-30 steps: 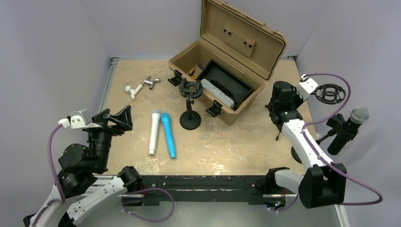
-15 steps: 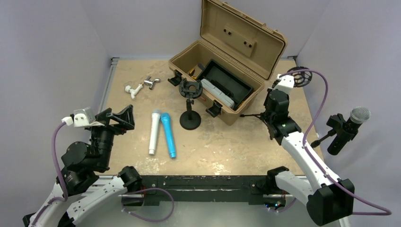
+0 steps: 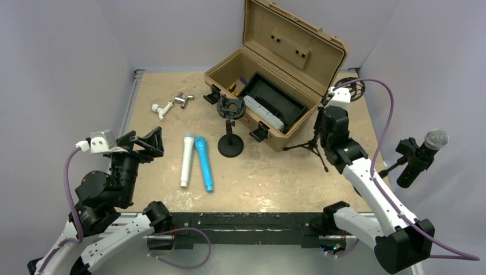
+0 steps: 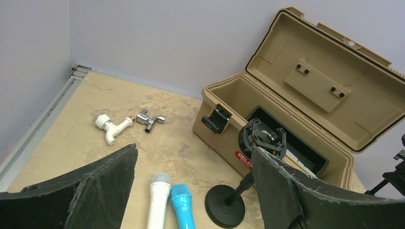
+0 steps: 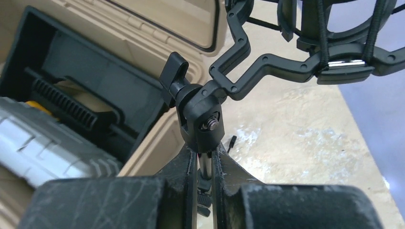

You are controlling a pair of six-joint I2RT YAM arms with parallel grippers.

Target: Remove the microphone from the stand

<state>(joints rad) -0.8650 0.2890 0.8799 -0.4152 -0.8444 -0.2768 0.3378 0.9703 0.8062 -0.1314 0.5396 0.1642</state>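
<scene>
The tabletop beside the round-base stand is clear. I should move my right gripper back and left in the top view to release the tripod stand there.
A black microphone with a silver grille sits in a clip on a stand at the table's right edge. My right gripper is shut on the thin pole of a black tripod stand beside the toolbox. The stand's empty shock mount is at its top. My left gripper is open and empty at the near left, above the table. A white microphone and a blue microphone lie side by side on the table. A round-base stand with an empty holder stands to their right.
An open tan toolbox with a black tray stands at the back middle, its lid up. A white plastic tap and a metal tap lie at the back left. Pale grey walls close in on three sides.
My right arm has swung left with the tripod stand, from the table's right edge to beside the toolbox. Its legs are now down near the table. The left arm has barely moved.
</scene>
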